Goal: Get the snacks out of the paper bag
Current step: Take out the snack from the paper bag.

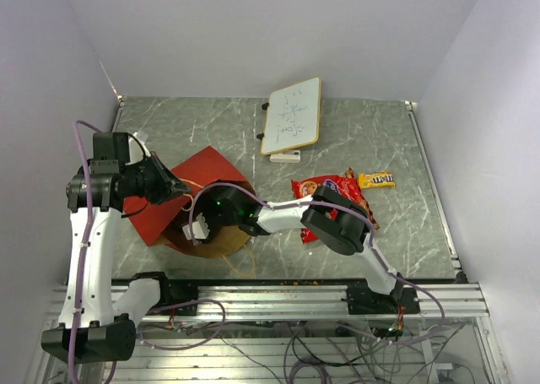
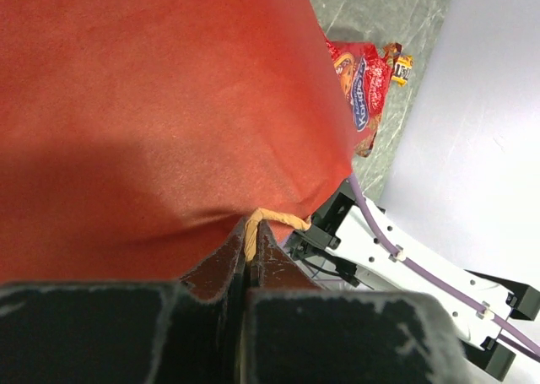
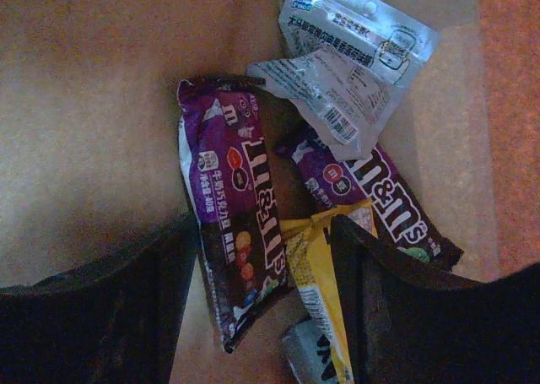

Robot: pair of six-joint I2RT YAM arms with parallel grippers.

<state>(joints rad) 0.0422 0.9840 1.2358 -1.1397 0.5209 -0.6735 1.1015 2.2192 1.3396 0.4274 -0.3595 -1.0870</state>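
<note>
My right gripper should next move gently onto the near half of the purple candy packet and close its fingers across it, because the packet lies lengthwise between them.
The paper bag (image 1: 190, 190) lies on its side at the left, red outside, its brown mouth facing the near edge. My left gripper (image 1: 173, 187) is shut on the bag's twisted handle (image 2: 251, 229), and the red bag wall (image 2: 152, 105) fills that wrist view. My right gripper (image 1: 198, 229) reaches into the bag's mouth. Inside, it is open (image 3: 263, 224) over a purple candy packet (image 3: 232, 198) and a yellow one (image 3: 316, 274). Another purple packet (image 3: 380, 198) and a silver packet (image 3: 346, 63) lie deeper in. The red cookie packet (image 1: 333, 190) and a yellow candy bar (image 1: 375, 180) lie on the table.
A small whiteboard (image 1: 291, 116) with an eraser (image 1: 285, 156) lies at the back centre. The marble table (image 1: 380, 139) ends at a metal rail (image 1: 278, 295) at the near edge. White walls close the sides.
</note>
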